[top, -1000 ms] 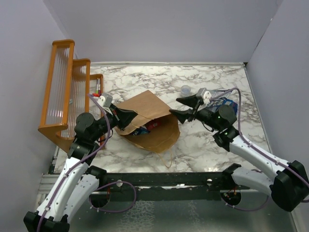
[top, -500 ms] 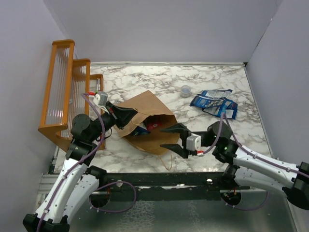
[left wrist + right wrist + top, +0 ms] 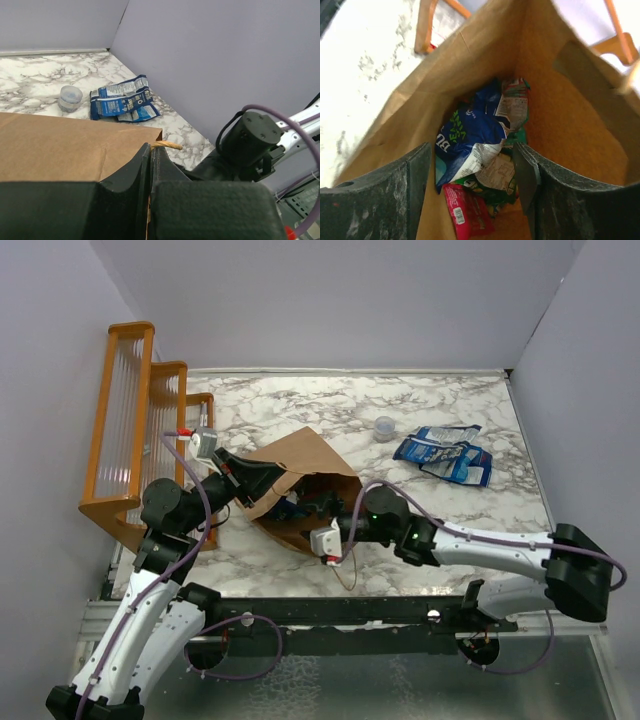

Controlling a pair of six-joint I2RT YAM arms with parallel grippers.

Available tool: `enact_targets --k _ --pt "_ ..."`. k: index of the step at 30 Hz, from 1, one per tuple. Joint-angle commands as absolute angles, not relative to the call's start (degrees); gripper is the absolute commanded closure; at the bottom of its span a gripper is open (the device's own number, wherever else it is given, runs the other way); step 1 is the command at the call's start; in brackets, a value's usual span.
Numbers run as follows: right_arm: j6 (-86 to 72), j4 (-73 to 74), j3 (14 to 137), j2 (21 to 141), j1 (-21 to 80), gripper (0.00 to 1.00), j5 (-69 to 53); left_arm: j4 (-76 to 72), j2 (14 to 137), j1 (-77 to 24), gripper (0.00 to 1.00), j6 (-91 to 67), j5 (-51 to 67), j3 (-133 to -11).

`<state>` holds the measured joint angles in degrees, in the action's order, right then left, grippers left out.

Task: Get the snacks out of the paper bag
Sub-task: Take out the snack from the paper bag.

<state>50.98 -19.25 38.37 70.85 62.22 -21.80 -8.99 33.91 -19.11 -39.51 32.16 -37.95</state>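
The blue packet's crumpled middle lies farther inside, to the gripper's left in the top view. I need to push my right gripper deeper into the bag [image 3: 300, 462], onto it.
The brown paper bag [image 3: 300, 462] lies on its side on the marble table, mouth toward the right arm. My left gripper [image 3: 268, 480] is shut on the bag's upper rim [image 3: 75, 145], where a twisted handle [image 3: 167, 145] pokes out at the fingertips [image 3: 151, 150]. My right gripper [image 3: 315, 505] is open inside the bag's mouth. Its fingers [image 3: 415, 185] flank a pile of snacks: a blue packet [image 3: 470, 132], a green one [image 3: 495, 187] and a red one [image 3: 467, 212], none of them touched. Two more blue snacks [image 3: 445, 452] lie outside on the table.
A small clear cup [image 3: 384, 427] stands near the blue packets [image 3: 122, 100] on the table. An orange wooden rack [image 3: 140, 430] lines the left wall. The bag's lower handle [image 3: 350, 575] trails toward the near table edge.
My right gripper has swung from beside the blue packets at the back right, down and left, into the bag's mouth. The left gripper has kept its hold on the rim.
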Motion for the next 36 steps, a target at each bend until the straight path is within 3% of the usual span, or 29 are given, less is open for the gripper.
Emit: enact_targets --k 1,9,22,30,36 --pt "56.2 -21.7 43.8 79.8 62.8 0.32 -13.7 -11.2 33.0 -18.8 1.00 -40.5 34.0 -39.3" --pt "55.1 -27.3 49.9 91.8 62.8 0.28 -8.4 -10.0 32.6 -18.8 1.00 -40.4 33.8 -39.3" --pt "53.6 -33.1 54.7 100.7 61.2 0.30 -11.2 -10.5 32.2 -18.8 1.00 -41.1 33.6 -38.1" --pt "52.1 -33.5 54.2 103.1 61.0 0.58 -11.6 -8.6 31.5 -18.8 1.00 -40.5 33.0 -38.3" --pt "50.9 -36.1 51.5 100.2 61.0 0.94 -12.8 -8.0 32.0 -18.8 1.00 -40.4 32.5 -38.1"
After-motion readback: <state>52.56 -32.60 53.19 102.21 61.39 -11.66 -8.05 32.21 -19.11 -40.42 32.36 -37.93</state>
